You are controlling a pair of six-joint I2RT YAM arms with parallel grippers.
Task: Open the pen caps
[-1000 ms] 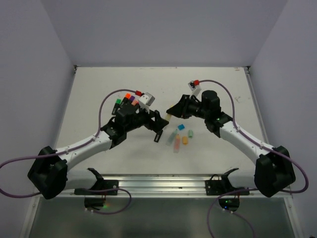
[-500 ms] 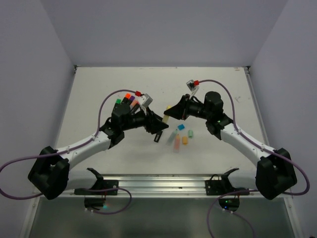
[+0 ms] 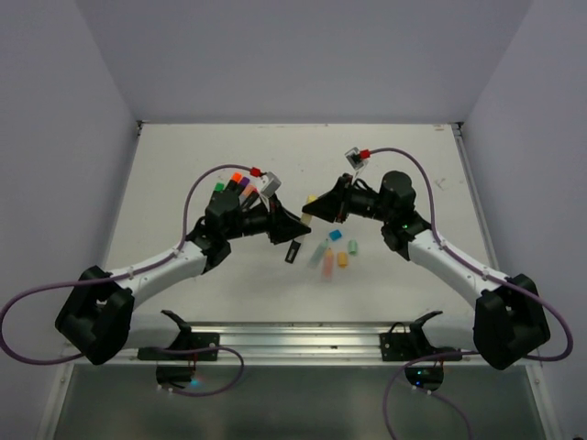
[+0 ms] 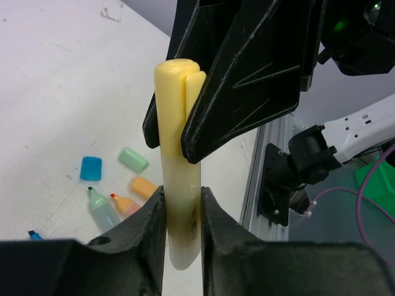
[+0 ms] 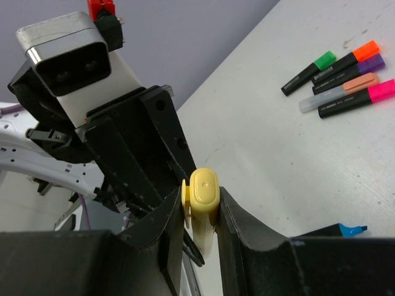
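My right gripper holds the yellow cap and next needs to take it off the pen, move it down and let go of it on the tabletop beside the blue cap, because that spot is clear.
A pastel yellow pen hangs in the air between both arms, above the table's middle. My left gripper is shut on the pen's pale lower body, with both pads pressed against it. My right gripper is shut on the yellow pen cap, whose clip faces left. In the left wrist view the right gripper's black fingers cover the cap at the top. The cap sits fully on the pen.
Loose blue, mint and orange caps lie beside uncapped mint and peach pens. Several capped pens lie in a row near the left arm. A blue-tipped pen lies nearby.
The left gripper's jaws have closed onto the yellow pen's body. The right arm brought the pen up and slightly left toward it, then held still.
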